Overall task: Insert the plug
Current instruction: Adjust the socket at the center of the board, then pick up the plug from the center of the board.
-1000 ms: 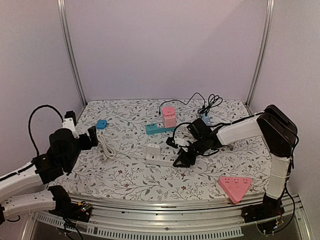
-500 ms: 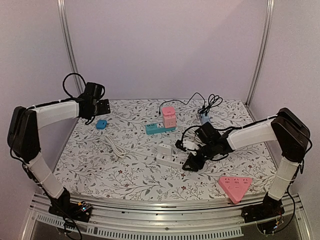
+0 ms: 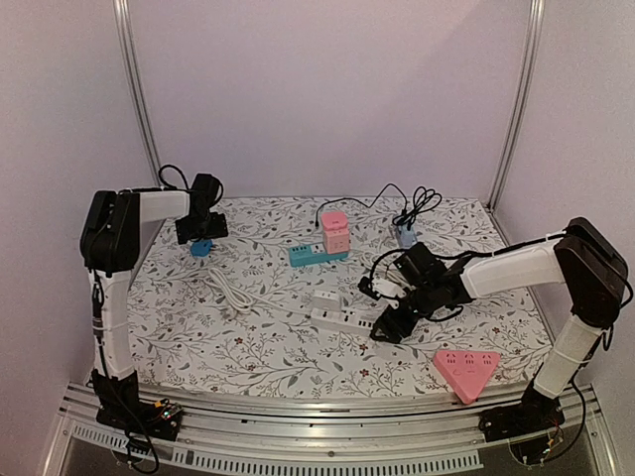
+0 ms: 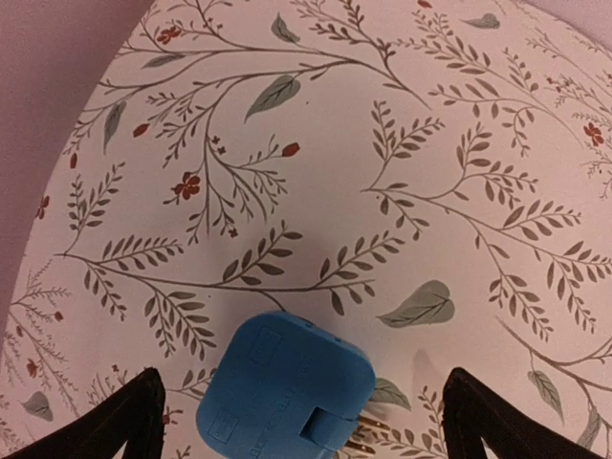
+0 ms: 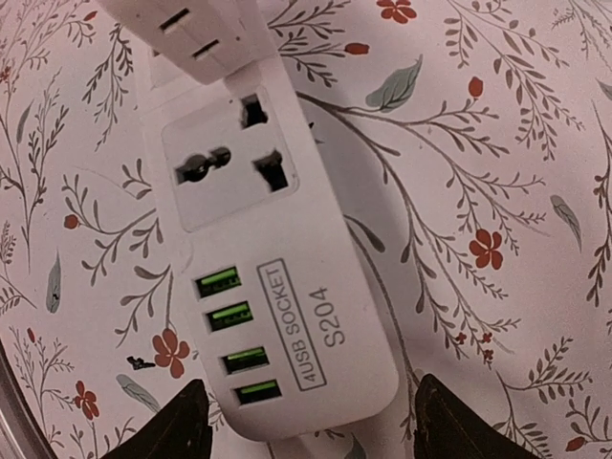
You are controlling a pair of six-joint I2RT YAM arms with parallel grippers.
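The blue plug lies below, at an angle between the open fingers. Next, my left gripper turns square to the plug's sides, lowers and closes.
A blue plug lies on the floral table at the far left, its metal prongs showing in the left wrist view. My left gripper hovers right over it, open, with a finger on each side and neither finger touching it. A white power strip lies mid-table with a white adapter plugged into it. My right gripper is open over the strip's USB end, with its fingers straddling that end.
A teal strip with a pink cube socket stands at the back centre. A light blue adapter with a black cord lies at the back right. A pink triangular socket lies front right. A coiled white cable lies at the left.
My left arm swung from the near left up to the far left and came down over the blue plug. My right gripper and the white strip shifted a little to the right.
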